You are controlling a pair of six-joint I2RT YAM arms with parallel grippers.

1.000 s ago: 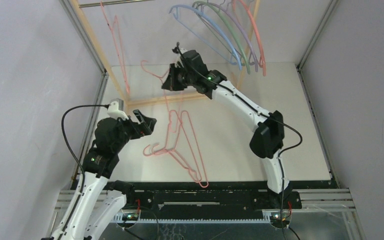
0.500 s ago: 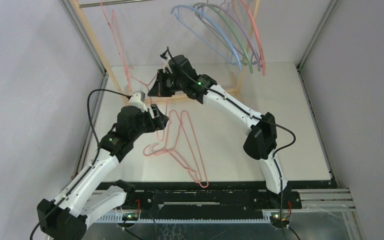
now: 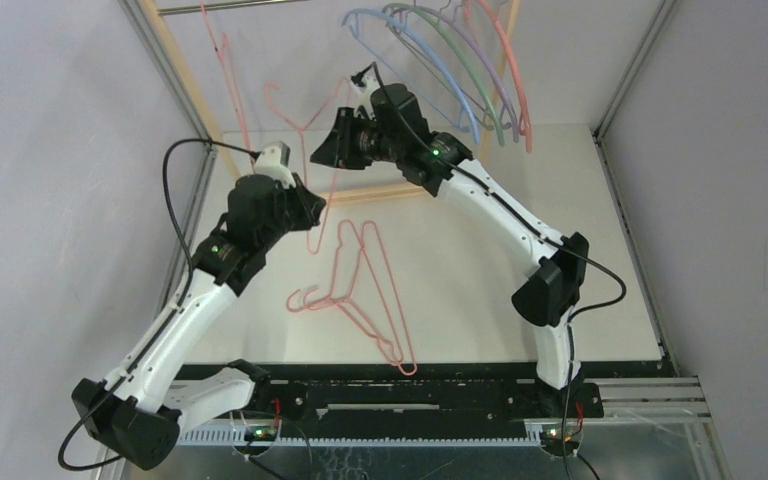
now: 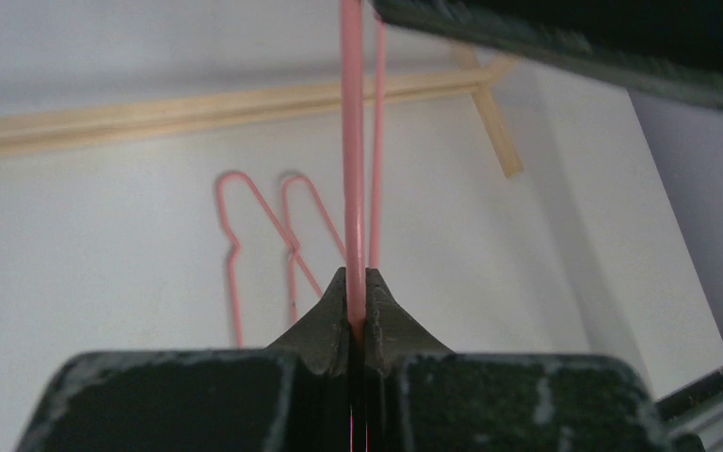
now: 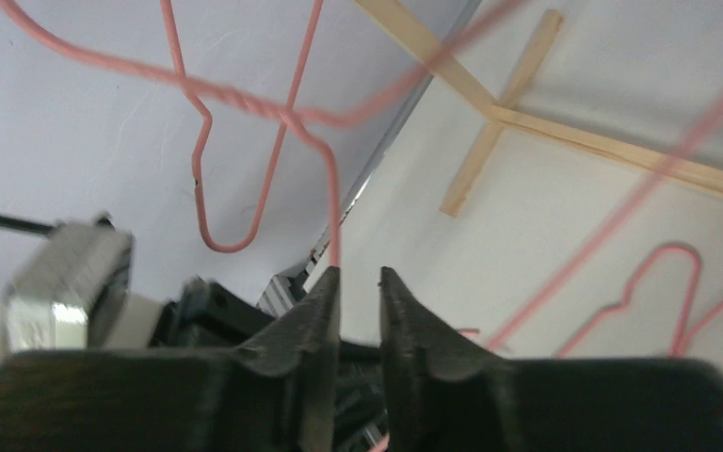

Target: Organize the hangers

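I need to move my left gripper up and outward next, toward the metal bar above and outward of it, to let go of this hanger beside the pink one already hanging there.
A salmon-pink hanger hangs in the air above the table's back left, its hook uppermost. My left gripper is shut on its lower wire; the left wrist view shows the pink wire pinched between the closed jaws of that gripper. My right gripper sits just above it, and in its wrist view this gripper stands open with a narrow gap. The hanger's wire runs just past its left fingertip, nothing between the jaws. Two pink hangers lie on the table. Blue, green, lavender and pink hangers hang at the upper right.
The wooden rack's upright rises at the back left, and its base bar lies across the table behind the grippers. Another pink hanger hangs at the rack's left end. Metal enclosure posts flank the table.
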